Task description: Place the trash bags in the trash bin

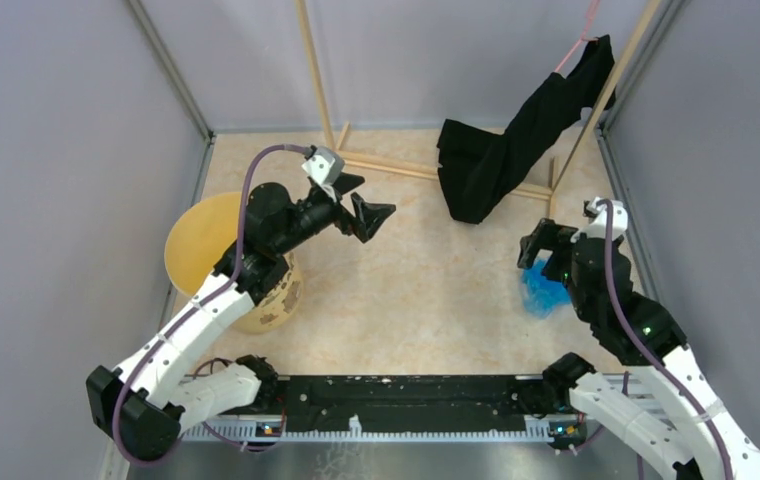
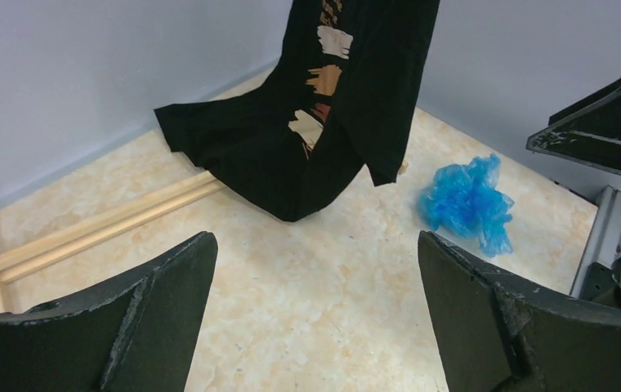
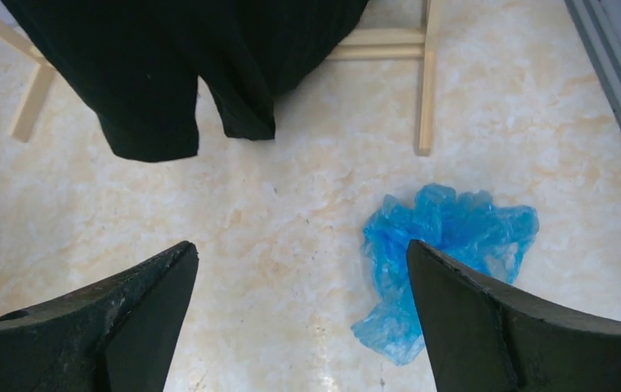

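The robot's right gripper next needs to turn and move toward the nearest wall, then go down onto the bag's side by the nearest wall (image 1: 558,290) (image 3: 484,233).
The crumpled light-blue trash bag (image 1: 541,292) lies on the floor at the right. It also shows in the right wrist view (image 3: 438,249) and the left wrist view (image 2: 466,202). My right gripper (image 1: 541,250) hovers over it, open and empty, the bag under its right finger (image 3: 495,327). The yellow-tan trash bin (image 1: 206,245) stands at the left, partly hidden by my left arm. My left gripper (image 1: 366,205) is open and empty, raised over the middle of the floor, far from the bag.
A black garment (image 1: 516,140) hangs from a wooden rack (image 1: 396,165) at the back, clear of the floor; it also shows in the left wrist view (image 2: 315,122) and the right wrist view (image 3: 176,73). Grey walls close in all sides.
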### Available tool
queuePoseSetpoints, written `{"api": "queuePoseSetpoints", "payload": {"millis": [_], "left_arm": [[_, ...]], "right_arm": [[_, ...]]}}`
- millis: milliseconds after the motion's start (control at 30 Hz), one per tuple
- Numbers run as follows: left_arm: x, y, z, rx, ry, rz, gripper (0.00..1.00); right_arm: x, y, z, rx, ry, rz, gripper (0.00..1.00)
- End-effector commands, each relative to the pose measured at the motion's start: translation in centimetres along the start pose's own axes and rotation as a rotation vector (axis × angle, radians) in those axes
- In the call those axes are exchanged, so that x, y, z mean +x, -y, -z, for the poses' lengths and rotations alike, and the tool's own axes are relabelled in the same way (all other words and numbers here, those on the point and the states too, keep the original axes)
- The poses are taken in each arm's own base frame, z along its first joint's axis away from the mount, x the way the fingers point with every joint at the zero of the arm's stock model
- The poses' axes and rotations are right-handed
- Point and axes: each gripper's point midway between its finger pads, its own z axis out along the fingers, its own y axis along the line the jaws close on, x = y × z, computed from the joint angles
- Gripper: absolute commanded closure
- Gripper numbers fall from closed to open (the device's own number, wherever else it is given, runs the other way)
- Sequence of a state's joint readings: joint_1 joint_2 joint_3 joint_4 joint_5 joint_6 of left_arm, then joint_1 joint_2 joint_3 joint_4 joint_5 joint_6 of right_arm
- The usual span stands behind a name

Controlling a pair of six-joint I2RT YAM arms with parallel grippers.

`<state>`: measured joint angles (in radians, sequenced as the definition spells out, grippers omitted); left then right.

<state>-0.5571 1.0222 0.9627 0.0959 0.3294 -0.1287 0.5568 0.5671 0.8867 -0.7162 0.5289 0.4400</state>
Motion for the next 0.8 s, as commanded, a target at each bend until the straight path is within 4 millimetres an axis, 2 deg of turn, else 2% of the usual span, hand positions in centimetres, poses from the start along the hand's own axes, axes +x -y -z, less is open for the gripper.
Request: {"api": "queuePoseSetpoints", "payload": {"millis": [0, 200, 300, 400, 500, 600, 767], "left_arm": [[-2.1, 1.0, -0.4, 0.043, 0.047, -0.022, 0.01], [-1.5, 0.7, -0.8, 0.030, 0.023, 0.001, 0.01], [-1.4, 0.9, -0.9, 0.040, 0.019, 0.000, 0.01], [-1.3, 1.3, -1.1, 0.070, 0.008, 0.009, 0.01], [-1.2, 1.6, -1.3, 0.086, -0.005, 0.018, 0.01], [-1.3, 1.7, -1.3, 0.092, -0.003, 0.023, 0.01], [-1.2, 2.1, -1.3, 0.111, -0.006, 0.044, 0.01]], "right_arm": [[1.8, 1.1, -0.7, 0.073, -0.043, -0.021, 0.01], [4.2, 2.8, -2.7, 0.185, -0.037, -0.061, 0.01], [5.4, 4.3, -4.0, 0.261, -0.077, -0.097, 0.01], [6.2, 6.9, -5.5, 0.335, -0.148, -0.176, 0.01], [6.2, 10.5, -5.7, 0.484, -0.151, -0.291, 0.01], [7.4, 12.6, -5.9, 0.594, -0.161, -0.389, 0.01], [10.3, 12.3, -8.2, 0.545, -0.227, -0.409, 0.01]]}}
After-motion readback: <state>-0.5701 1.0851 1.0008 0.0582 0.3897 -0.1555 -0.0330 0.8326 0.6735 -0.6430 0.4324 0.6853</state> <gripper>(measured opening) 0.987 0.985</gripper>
